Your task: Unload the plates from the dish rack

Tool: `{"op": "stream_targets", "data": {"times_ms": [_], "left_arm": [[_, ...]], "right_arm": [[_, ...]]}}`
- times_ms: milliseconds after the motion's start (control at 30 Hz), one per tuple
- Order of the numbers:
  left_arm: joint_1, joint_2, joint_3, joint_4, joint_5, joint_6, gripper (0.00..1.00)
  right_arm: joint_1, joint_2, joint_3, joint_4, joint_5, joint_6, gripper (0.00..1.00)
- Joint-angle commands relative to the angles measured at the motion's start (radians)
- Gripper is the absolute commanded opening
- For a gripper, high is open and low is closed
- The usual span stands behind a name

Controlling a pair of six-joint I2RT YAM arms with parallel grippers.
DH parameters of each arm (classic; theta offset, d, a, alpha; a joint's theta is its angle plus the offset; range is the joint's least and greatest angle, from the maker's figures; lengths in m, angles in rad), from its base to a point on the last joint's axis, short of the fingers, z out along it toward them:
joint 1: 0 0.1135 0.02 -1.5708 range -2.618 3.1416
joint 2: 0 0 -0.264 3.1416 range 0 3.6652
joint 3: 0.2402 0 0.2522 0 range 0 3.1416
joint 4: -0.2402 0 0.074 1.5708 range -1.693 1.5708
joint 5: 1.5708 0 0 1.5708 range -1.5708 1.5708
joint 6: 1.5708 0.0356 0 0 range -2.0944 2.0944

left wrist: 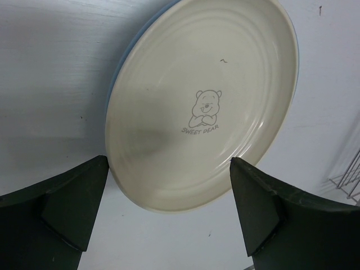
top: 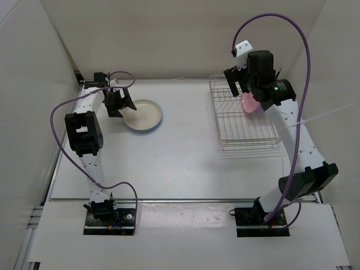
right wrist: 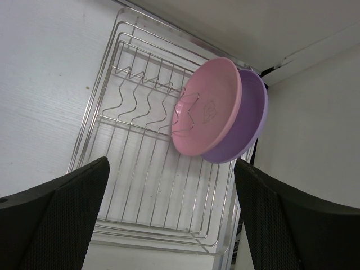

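I will move my right gripper down and to the right in the wrist view next, onto the pink plate's upper rim (right wrist: 231, 120), because that plate leans in front of the purple one.
A cream-white plate (left wrist: 202, 101) lies stacked on a light blue plate (left wrist: 121, 67) on the table at the back left; in the top view this stack (top: 143, 115) sits just right of my left gripper (top: 119, 103). That gripper (left wrist: 169, 208) is open, empty, over the stack's left rim. The silver wire dish rack (top: 243, 121) stands at the back right. A pink plate (right wrist: 207, 107) leans on edge in it with a purple plate (right wrist: 247, 121) behind. My right gripper (right wrist: 171, 208) hovers above the rack (right wrist: 140, 169), open and empty; the pink plate (top: 248, 103) peeks beside it.
White walls close in the table on the left, back and right. The rack stands close to the right wall (right wrist: 315, 129). Purple cables (top: 298, 50) loop off both arms. A raised ledge (top: 185, 205) runs along the near edge by the arm bases.
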Motion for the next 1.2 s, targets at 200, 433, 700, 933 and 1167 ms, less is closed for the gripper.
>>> {"op": "stream_targets", "data": {"times_ms": [200,433,700,933,1167], "left_arm": [[-0.014,-0.001,0.022,0.009,0.058,-0.001,1.00],[-0.014,-0.001,0.022,-0.010,0.045,0.012,1.00],[-0.005,-0.032,0.057,-0.116,-0.088,0.082,1.00],[0.053,-0.114,-0.053,-0.129,-0.099,0.131,1.00],[0.082,-0.272,-0.139,-0.106,-0.143,0.220,1.00]], "right_arm": [[-0.003,0.007,0.051,0.022,-0.006,-0.003,0.94],[-0.003,0.007,0.051,0.013,-0.027,-0.003,0.94],[-0.024,0.018,-0.013,0.040,0.034,-0.014,0.94],[-0.164,0.183,0.099,0.050,0.059,-0.067,0.89],[-0.222,0.339,0.233,0.045,0.057,-0.133,0.84]]}}
